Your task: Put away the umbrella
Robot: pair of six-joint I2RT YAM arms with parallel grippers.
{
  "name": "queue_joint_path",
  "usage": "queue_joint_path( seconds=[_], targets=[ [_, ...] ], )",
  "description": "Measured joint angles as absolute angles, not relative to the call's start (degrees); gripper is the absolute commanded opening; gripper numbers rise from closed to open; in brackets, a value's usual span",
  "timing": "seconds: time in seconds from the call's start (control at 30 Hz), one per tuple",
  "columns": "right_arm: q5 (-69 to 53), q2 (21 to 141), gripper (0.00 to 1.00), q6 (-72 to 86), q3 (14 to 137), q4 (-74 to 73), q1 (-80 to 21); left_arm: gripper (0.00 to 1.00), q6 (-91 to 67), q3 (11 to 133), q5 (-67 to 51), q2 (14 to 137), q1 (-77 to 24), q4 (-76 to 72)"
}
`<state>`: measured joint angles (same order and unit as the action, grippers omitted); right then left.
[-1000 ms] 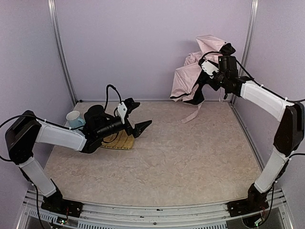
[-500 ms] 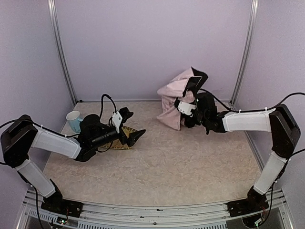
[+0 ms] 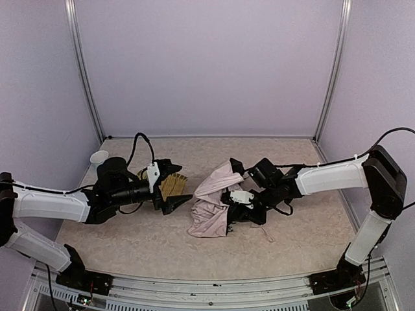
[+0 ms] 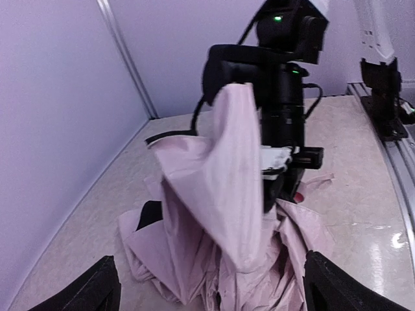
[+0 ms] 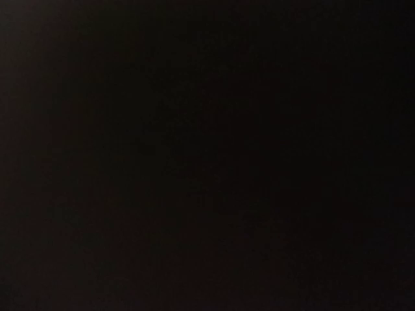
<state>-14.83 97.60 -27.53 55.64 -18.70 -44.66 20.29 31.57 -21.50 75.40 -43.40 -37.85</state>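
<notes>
The umbrella point(image 3: 206, 210) should next go back onto the clear tabletop on the near side of the heap. My right gripper will drag it there and release it, since that space is free.
The umbrella point(image 3: 206, 210) lies as a crumpled heap of pale pink fabric with black lining on the middle of the table. My right gripper point(image 3: 235, 202) is buried in its right side. Its fingers are hidden, but a fold of fabric stands up against it, so it is holding the umbrella. The right wrist view is fully black. My left gripper point(image 3: 181, 186) is open and empty, just left of the heap and pointing at it. In the left wrist view the umbrella point(image 4: 214, 194) fills the middle between my spread fingertips point(image 4: 91, 288), with the right gripper point(image 4: 280, 139) behind it.
A woven yellow bamboo tray point(image 3: 171, 184) lies under and behind my left gripper. A pale cup point(image 3: 98, 157) stands at the far left by the wall. The umbrella's pink strap point(image 3: 264, 232) trails on the table to the right of the heap.
My right arm has swung the umbrella down from high at the back right to the table's middle. My left gripper has moved toward the table's front edge.
</notes>
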Motion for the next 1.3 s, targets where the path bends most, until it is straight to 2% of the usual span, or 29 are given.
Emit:
queue_joint_path(
  seconds=[0.23,0.47,0.6,0.77,0.87,0.97,1.13,1.17,1.2,1.3],
  targets=[
    [-28.49,97.49,0.0,-26.06,53.91,-25.26,-44.69,0.96,29.45,35.11,-23.99,76.6,-54.22,-23.99],
    [-35.7,102.61,0.0,-27.29,55.94,-29.19,-44.6,0.97,34.89,41.69,-24.64,84.36,-58.22,-17.69],
    [-36.58,104.05,0.05,-27.57,56.84,-30.2,-44.49,0.89,35.83,43.99,-25.06,91.05,-57.06,-17.15],
    [-36.45,104.05,0.26,-27.18,57.17,-30.28,-44.47,0.76,32.64,51.96,-27.14,102.13,-53.28,-13.87],
    [-35.73,102.91,0.39,-26.61,56.77,-29.54,-44.47,0.57,30.24,55.07,-29.82,106.21,-50.59,-10.87],
    [-34.79,99.68,0.49,-25.3,55.16,-28.36,-44.47,0.42,28.16,57.56,-32.88,108.92,-49.43,-7.27],
    [-30.85,90.35,0.61,-21.85,50.89,-24.93,-44.47,0.31,25.36,59.75,-36.73,110.91,-48.58,-3.38],
    [-29.36,88.2,0.82,-20.99,49.93,-23.7,-44.47,0.29,25.1,59.77,-37.17,111.09,-48.56,-3.05],
    [-28.18,86.43,0.98,-20.29,49.19,-23.09,-44.47,0.28,24.64,59.79,-37.41,111.22,-48.53,-2.85],
    [-22.83,79.15,1.0,-18.17,46.94,-21.98,-44.64,0.23,23.59,59.99,-38.54,111.77,-48.29,-2.33]
  ],
)
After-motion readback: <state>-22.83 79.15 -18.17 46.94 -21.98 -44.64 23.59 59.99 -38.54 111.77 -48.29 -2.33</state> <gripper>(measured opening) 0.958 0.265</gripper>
